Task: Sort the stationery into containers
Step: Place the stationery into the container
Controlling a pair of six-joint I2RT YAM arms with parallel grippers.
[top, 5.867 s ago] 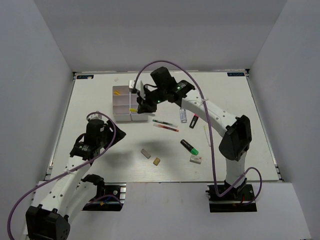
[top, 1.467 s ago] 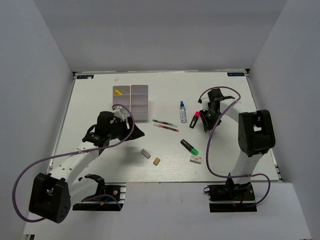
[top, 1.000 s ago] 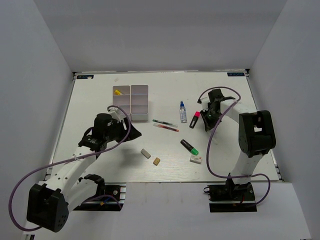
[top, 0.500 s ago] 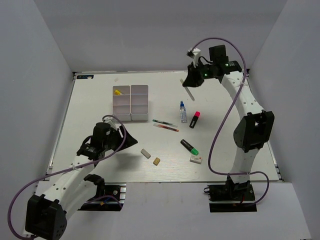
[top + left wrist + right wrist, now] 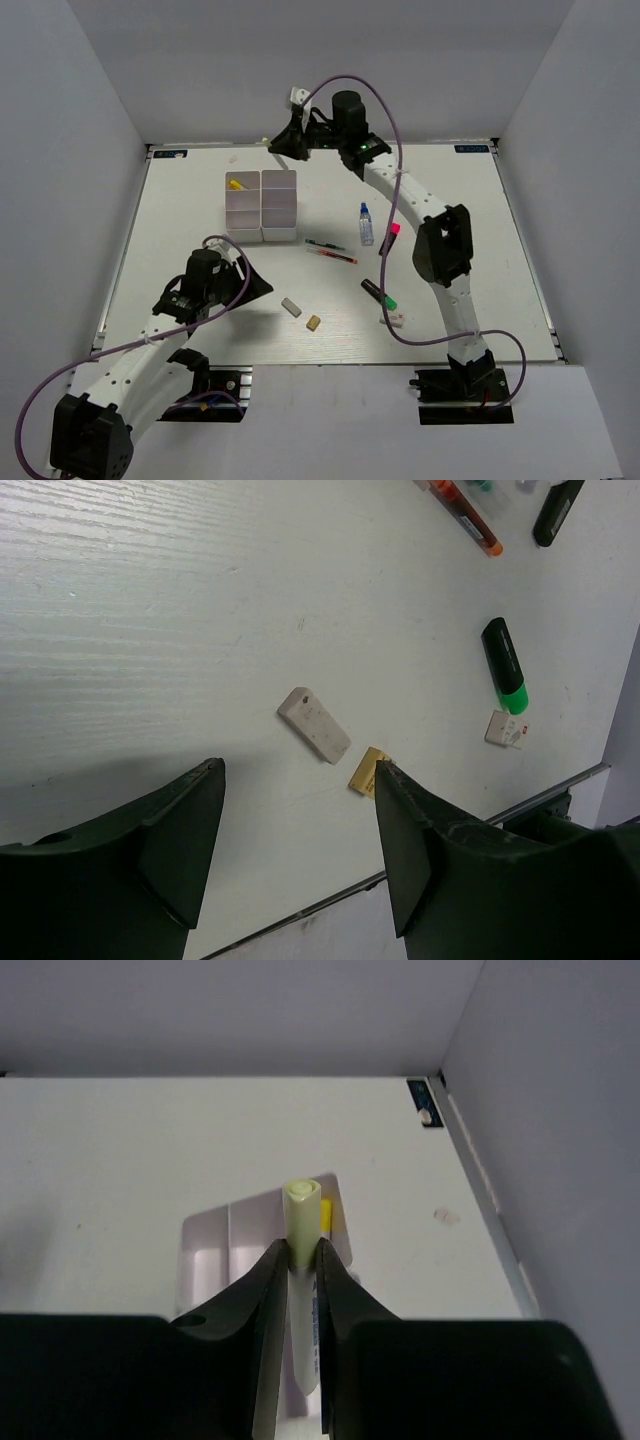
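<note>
My right gripper moves to the left in the top view next. It then lowers the white marker onto the organiser's far corner section (image 5: 242, 181) (image 5: 328, 1222), since another yellow-tipped marker lies there.
My right gripper (image 5: 285, 144) hangs high over the back of the table, just beyond the white six-compartment organiser (image 5: 262, 206). It is shut on a white marker with a yellow tip (image 5: 303, 1208), held upright between the fingers. Below it in the right wrist view lies the organiser (image 5: 208, 1250), with another yellow-tipped marker (image 5: 326, 1218) in a corner compartment. My left gripper (image 5: 298, 768) stands open and empty above the table, short of the grey eraser (image 5: 314, 724) and tan eraser (image 5: 364, 775).
Two thin pens (image 5: 330, 250), a blue-capped glue bottle (image 5: 366, 224), a pink-capped highlighter (image 5: 389, 238), a green-capped highlighter (image 5: 378, 294) and a white eraser (image 5: 393, 320) lie right of centre. The table's near edge (image 5: 480, 825) runs just past the erasers.
The right arm lifted the marker from the table's right side and swung it up and leftward to behind the organiser. The left arm drew back slightly, still open.
</note>
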